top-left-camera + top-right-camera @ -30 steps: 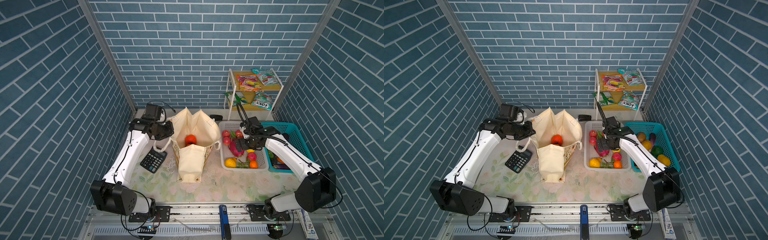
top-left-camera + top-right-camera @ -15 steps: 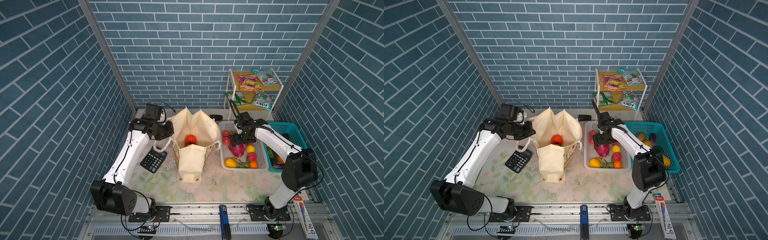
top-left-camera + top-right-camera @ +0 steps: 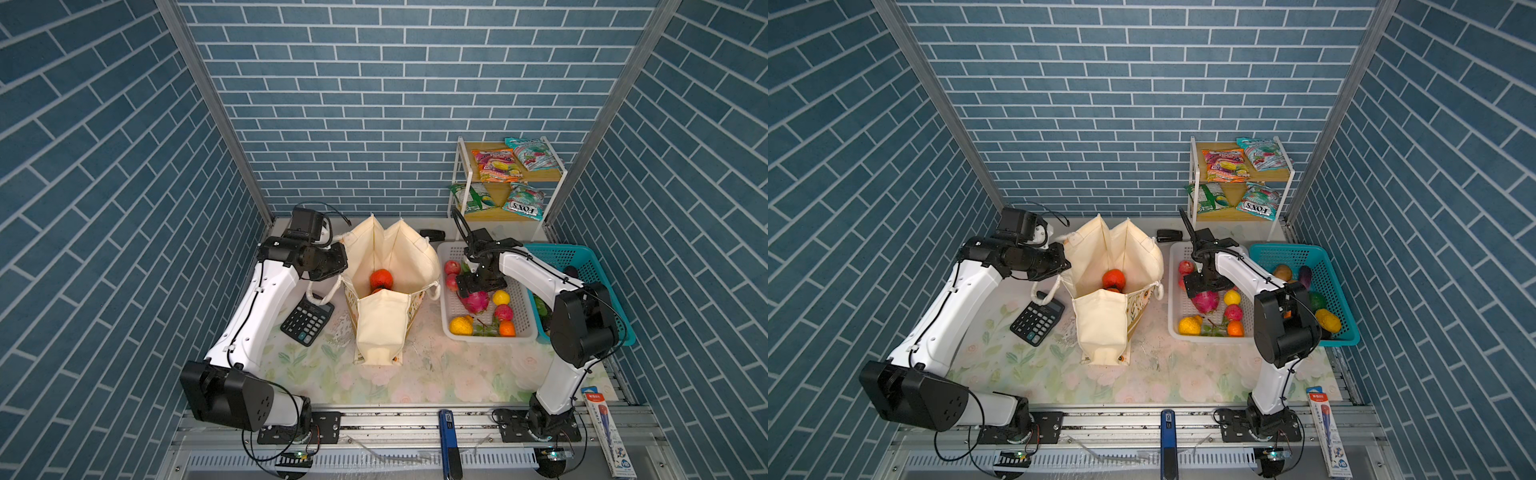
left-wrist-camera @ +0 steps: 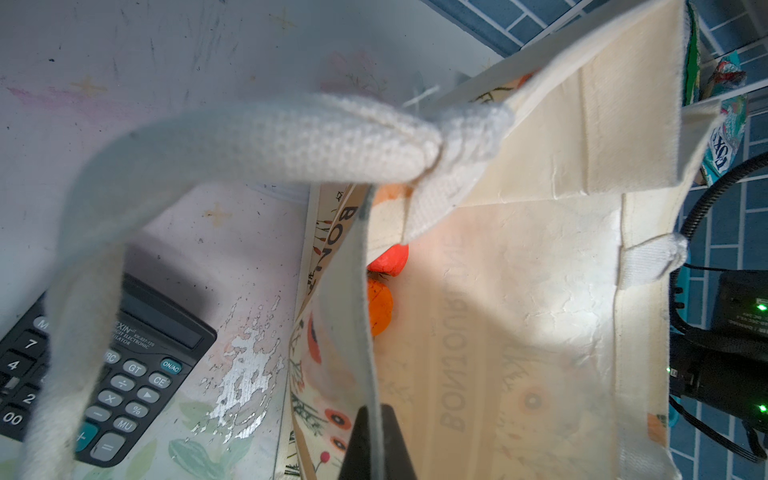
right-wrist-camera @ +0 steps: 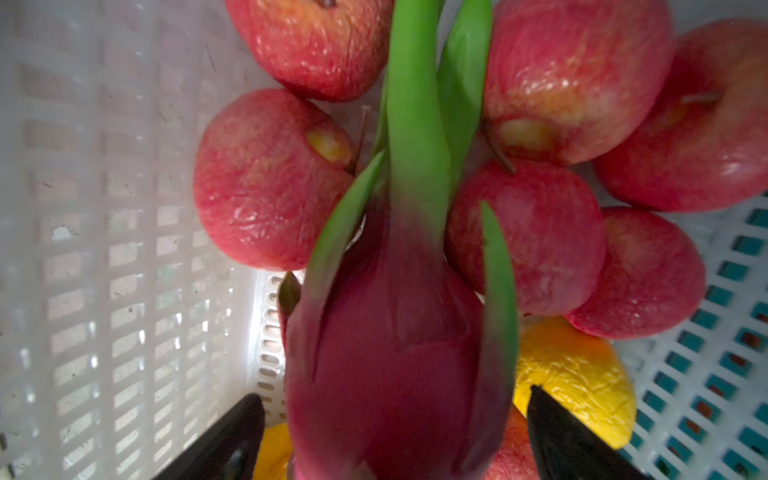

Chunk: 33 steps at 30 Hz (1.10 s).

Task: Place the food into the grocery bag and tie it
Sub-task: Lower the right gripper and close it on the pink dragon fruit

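Note:
My right gripper lowers slightly and closes across the dragon fruit's round body next, since the fruit sits just below, already between the open fingers.
The cream grocery bag stands open on the table, with a red-orange fruit and an orange one inside. My left gripper is shut on the bag's left rim, beside the rope handle. In the white basket, my right gripper is open. Its fingers straddle the magenta dragon fruit with a gap on each side. Red apples and yellow fruit lie around it.
A teal basket with more produce sits right of the white one. Snack packets lie on a small shelf at the back right. A black calculator lies left of the bag, under the hanging handle.
The right arm's elbow has swung in from the far right, and its open gripper has settled down around the dragon fruit. The left arm and the bag have not moved.

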### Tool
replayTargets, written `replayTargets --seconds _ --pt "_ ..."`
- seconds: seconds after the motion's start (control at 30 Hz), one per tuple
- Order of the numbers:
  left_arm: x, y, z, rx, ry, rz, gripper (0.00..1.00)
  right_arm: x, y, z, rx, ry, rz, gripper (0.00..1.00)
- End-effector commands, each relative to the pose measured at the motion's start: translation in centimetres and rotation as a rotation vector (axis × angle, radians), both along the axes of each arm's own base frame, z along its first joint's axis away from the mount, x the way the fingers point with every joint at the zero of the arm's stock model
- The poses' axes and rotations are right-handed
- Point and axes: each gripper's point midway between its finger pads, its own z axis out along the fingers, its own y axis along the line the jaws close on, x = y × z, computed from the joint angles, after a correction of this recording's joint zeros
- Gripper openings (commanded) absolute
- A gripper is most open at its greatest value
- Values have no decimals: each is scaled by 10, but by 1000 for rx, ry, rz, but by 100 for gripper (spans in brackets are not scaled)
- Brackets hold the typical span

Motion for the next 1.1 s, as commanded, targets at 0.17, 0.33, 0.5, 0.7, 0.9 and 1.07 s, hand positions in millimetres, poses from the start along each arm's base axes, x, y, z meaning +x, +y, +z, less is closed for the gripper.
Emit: replayTargets --seconds 0.17,0.33,0.5,0.7,0.9,1.07 --pt "-9 1 12 5 -17 -9 0 3 -1 -18 -7 29 -63 98" --pt "-9 1 13 6 -20 -6 0 -2 -2 -25 -10 52 -70 90" --pt "-10 2 13 7 -19 -3 0 -6 -4 -21 -15 61 -75 76" --pt "-11 2 11 10 -12 -5 0 -14 -9 6 -7 33 -78 67" --pt "-11 2 7 10 3 -7 0 -25 -15 57 26 -60 -77 67" --pt "-10 0 4 8 17 -16 0 -25 -15 107 72 -180 -33 67"
